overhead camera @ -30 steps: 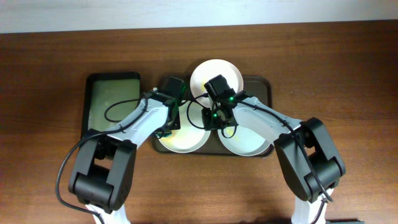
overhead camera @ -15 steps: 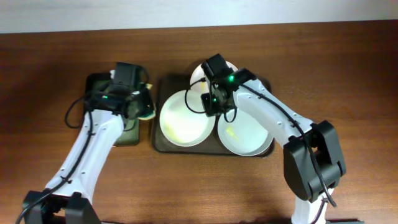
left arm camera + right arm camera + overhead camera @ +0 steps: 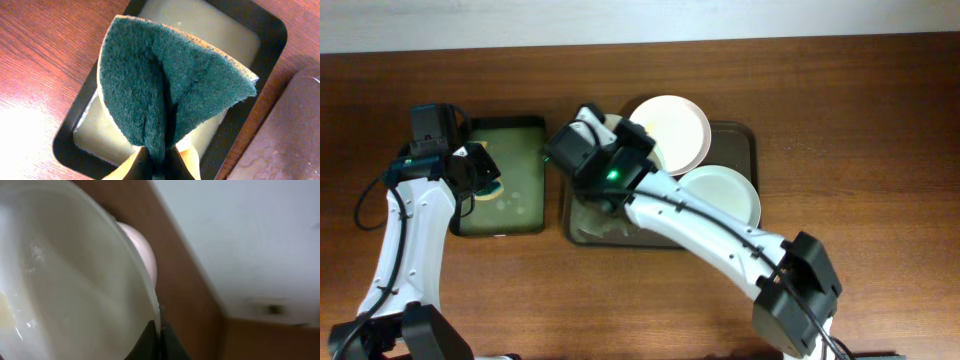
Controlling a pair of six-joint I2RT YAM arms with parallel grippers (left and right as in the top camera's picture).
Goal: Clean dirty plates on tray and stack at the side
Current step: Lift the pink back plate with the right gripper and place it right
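The robot's right gripper should sweep across the brown tray [image 3: 590, 228] and down to release the plate, since bare tabletop beyond the tray lies to the gripper's right in the overhead view.
The dark brown tray [image 3: 590, 228] holds two white plates in the overhead view: one at the back [image 3: 670, 130], one at the front right [image 3: 722, 193]. My right gripper [image 3: 590, 128] reaches over the tray's left end. It is shut on the rim of a third white plate [image 3: 60, 280], held tilted on edge. In the right wrist view the fingers [image 3: 159, 332] pinch that rim. The arm hides most of this plate from overhead. My left gripper [image 3: 480, 178] is shut on a green and yellow sponge [image 3: 170, 85] above the small black tray [image 3: 520, 165].
The small black tray [image 3: 270, 35] with greenish liquid lies left of the brown tray, whose corner shows in the left wrist view [image 3: 295, 135]. The right arm stretches diagonally across the brown tray. Bare wooden table [image 3: 860, 120] surrounds both trays.
My left arm has swung left with the sponge, from the brown tray to over the black tray. My right arm has moved left across the tray and lifted the front-left plate on edge.
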